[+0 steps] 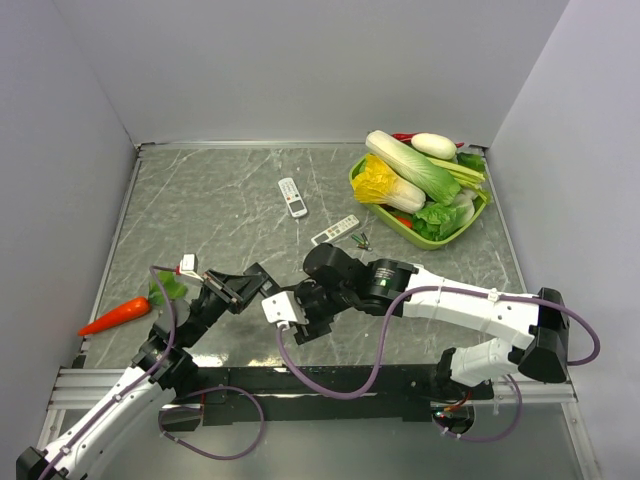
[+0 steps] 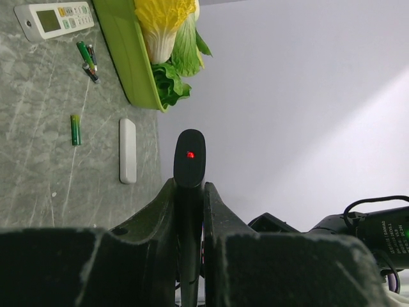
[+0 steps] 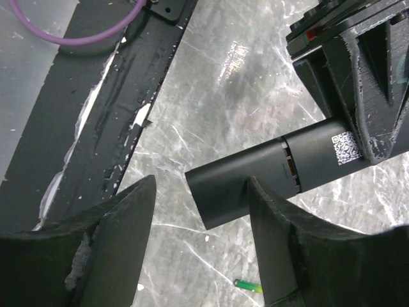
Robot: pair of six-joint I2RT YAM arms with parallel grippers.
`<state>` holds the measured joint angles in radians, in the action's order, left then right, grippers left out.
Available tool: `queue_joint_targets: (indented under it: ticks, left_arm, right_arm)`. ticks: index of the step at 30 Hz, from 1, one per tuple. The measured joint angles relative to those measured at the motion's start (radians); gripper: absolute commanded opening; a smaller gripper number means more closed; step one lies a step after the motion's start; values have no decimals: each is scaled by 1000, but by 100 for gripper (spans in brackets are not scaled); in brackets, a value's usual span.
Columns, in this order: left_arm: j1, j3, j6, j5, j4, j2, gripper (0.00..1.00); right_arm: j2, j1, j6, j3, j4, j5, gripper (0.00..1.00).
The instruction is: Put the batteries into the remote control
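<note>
My left gripper turns to point downward next and lowers the black remote onto the clear spot of bare tabletop below to release it there.
A black remote control (image 2: 190,157) stands edge-on between the fingers of my left gripper (image 2: 190,187), which is shut on it. In the right wrist view its free end (image 3: 249,182) shows between the fingers of my right gripper (image 3: 201,185), whose jaws are open; the right fingertip is over the remote's flat back. Both grippers meet above the table's near middle, left gripper (image 1: 228,292) and right gripper (image 1: 272,294). One green battery (image 2: 75,129) lies alone on the table, and more batteries (image 2: 87,61) lie beside a white remote (image 2: 54,18).
A small white cover (image 2: 128,150) lies by the lone battery. Another white remote (image 1: 292,197) lies at mid-table. A green tray (image 1: 420,238) of vegetables fills the back right. A carrot (image 1: 115,315) lies at the left edge. A black rail (image 3: 96,96) borders the near edge.
</note>
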<state>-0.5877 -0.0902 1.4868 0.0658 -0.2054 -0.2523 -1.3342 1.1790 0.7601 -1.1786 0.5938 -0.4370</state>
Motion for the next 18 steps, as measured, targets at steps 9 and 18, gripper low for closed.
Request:
queue_joint_targets:
  ticks: [9,18]
  left_arm:
    - [2,0,1,-4,8,18,1]
    - [8,0,5,-7,-3,0,1]
  right_arm:
    - [-12,-1,0,0,-19,13,59]
    - [-13,-1,-2,22,-66,50,59]
